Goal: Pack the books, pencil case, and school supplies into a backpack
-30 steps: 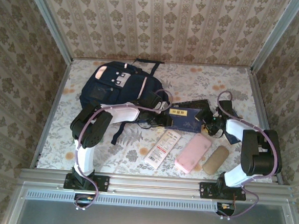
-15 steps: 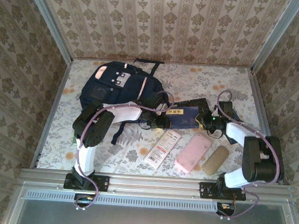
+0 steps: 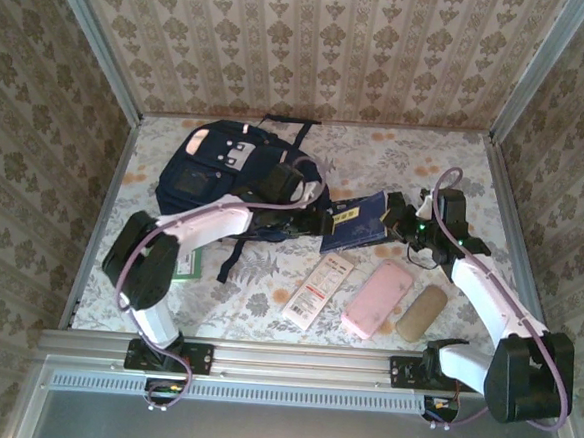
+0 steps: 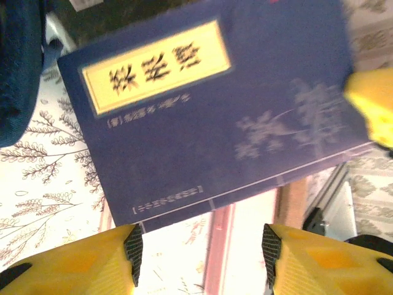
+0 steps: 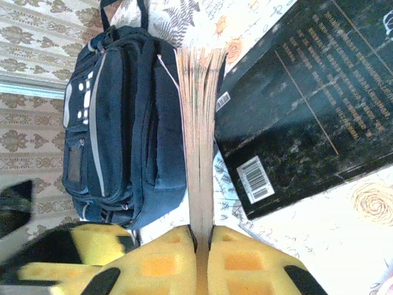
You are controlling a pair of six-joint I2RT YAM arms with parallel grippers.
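Note:
My right gripper needs to swing toward the backpack (image 3: 225,169), over the far end of the white packet (image 3: 337,266), turn the book, then release it, as the bag lies that way.
The navy backpack (image 3: 225,169) lies at the back left, and it is also in the right wrist view (image 5: 123,123). My right gripper (image 3: 397,224) is shut on the page edge (image 5: 199,153) of the navy book with the yellow label (image 3: 355,221), holding it tilted up off the table. My left gripper (image 3: 317,224) is open just beside the book's left end. In the left wrist view the book's cover (image 4: 202,104) lies ahead of the open left gripper (image 4: 199,249), with nothing between the fingers. A small green booklet (image 3: 191,262) lies by the left arm.
A white packet with red print (image 3: 317,289), a pink pouch (image 3: 377,297) and a tan pouch (image 3: 421,311) lie in a row near the front. A black book with a barcode (image 5: 307,104) lies flat beside the held book. Metal rails edge the table.
My right gripper has shut on the navy book and raised its right edge. The left arm has stretched out, its elbow swinging left, uncovering the green booklet. The left jaws opened slightly.

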